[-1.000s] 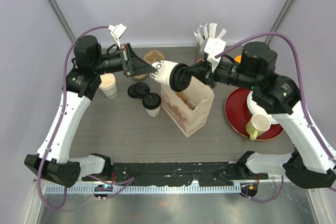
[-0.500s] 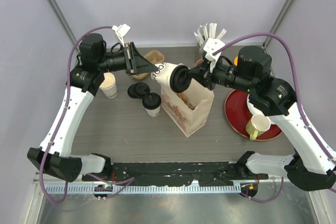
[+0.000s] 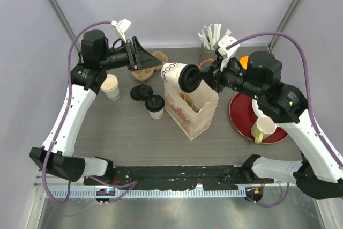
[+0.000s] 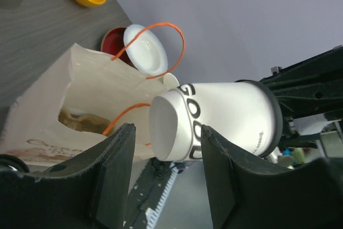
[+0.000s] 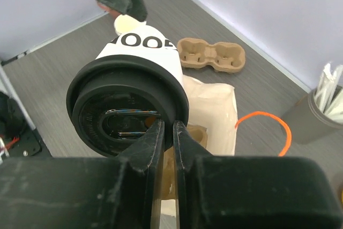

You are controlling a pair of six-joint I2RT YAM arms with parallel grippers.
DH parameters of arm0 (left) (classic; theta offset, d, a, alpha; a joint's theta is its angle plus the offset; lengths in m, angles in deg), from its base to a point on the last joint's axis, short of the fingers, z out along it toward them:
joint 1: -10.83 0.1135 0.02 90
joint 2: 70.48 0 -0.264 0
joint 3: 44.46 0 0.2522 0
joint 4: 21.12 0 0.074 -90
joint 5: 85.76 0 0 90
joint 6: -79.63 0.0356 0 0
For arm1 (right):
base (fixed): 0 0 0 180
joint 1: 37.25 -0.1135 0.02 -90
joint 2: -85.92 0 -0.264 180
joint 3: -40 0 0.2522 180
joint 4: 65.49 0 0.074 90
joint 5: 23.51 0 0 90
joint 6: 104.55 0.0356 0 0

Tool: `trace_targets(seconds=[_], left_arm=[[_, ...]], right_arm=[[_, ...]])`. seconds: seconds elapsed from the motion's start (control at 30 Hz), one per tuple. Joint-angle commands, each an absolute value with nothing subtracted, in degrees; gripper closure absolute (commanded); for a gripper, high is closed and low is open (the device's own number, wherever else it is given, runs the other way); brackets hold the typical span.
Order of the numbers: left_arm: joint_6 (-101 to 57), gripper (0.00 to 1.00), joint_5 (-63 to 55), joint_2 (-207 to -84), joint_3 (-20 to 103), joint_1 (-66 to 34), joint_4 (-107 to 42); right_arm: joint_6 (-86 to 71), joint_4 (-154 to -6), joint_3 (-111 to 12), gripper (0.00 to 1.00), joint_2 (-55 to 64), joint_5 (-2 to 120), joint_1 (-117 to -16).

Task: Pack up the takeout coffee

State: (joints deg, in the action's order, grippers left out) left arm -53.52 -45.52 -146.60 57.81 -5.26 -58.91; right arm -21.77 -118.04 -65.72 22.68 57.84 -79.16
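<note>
My right gripper tips downward next, lowers the cup base-first into the carrier below it inside the open paper bag, then releases the cup.
The takeout coffee (image 3: 176, 73) is a cream-white paper cup with a black lid (image 3: 190, 80). It lies on its side in the air above the open paper bag (image 3: 190, 112). My right gripper (image 3: 203, 77) is shut on the lid's rim and carries the cup alone. In the right wrist view the fingers pinch the lid (image 5: 126, 100) at its lower edge, with my gripper (image 5: 168, 127) over the bag (image 5: 220, 105). My left gripper (image 3: 149, 64) is open, its fingertips just left of the cup's base and apart from it. The left wrist view shows the cup (image 4: 225, 116) beyond the open gripper (image 4: 167, 132).
A second lidded cup (image 3: 155, 105), loose black lids (image 3: 142, 93), a cream cup (image 3: 111, 87) and a cardboard carrier (image 3: 154, 60) lie left of the bag. A red plate (image 3: 241, 116) with a yellow-green mug (image 3: 263, 128) is at the right. A stirrer holder (image 3: 211, 38) stands behind.
My left gripper has opened and let go of the cup's base. My right gripper has lifted the cup slightly up and back over the bag.
</note>
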Motion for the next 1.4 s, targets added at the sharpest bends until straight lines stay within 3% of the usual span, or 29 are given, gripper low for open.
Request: trace_targets(seconds=[0.0,0.3,0.43,0.57,0.8,0.93,1.37], left_arm=[[-46.2,0.44,-43.1,-146.9,62.6,-4.4,-58.9],[-23.9,0.43,-42.2,-144.7,60.5,-4.7,-67.0],[-0.4,0.42,-40.9,-144.7,59.8,-9.4,-78.4],[21.3,0.32,-43.3,-144.5,60.0,-10.7,-86.6],[52.9,0.21,-45.3,-144.0,60.4,-12.6,-97.3],[59.1,0.20,-42.7,-146.2,60.5,-16.0,-99.7],[56.9,0.17,-40.1,-152.0,60.3,-20.4,-90.6]], right_arm=[[-12.7,-118.4,-71.6,0.99,22.3,69.2,-79.3],[0.3,-123.9,-79.3,0.99,20.6,71.9,-79.4],[2.9,-137.2,-88.3,0.99,13.3,78.2,-79.3],[4.4,-150.5,-98.3,0.99,5.4,77.8,-79.3],[6.9,-163.5,-103.9,0.99,-1.4,75.5,-79.2],[6.7,-165.5,-101.2,0.99,-2.8,74.1,-79.0],[5.5,-165.6,-87.4,0.99,-2.3,71.3,-75.5]])
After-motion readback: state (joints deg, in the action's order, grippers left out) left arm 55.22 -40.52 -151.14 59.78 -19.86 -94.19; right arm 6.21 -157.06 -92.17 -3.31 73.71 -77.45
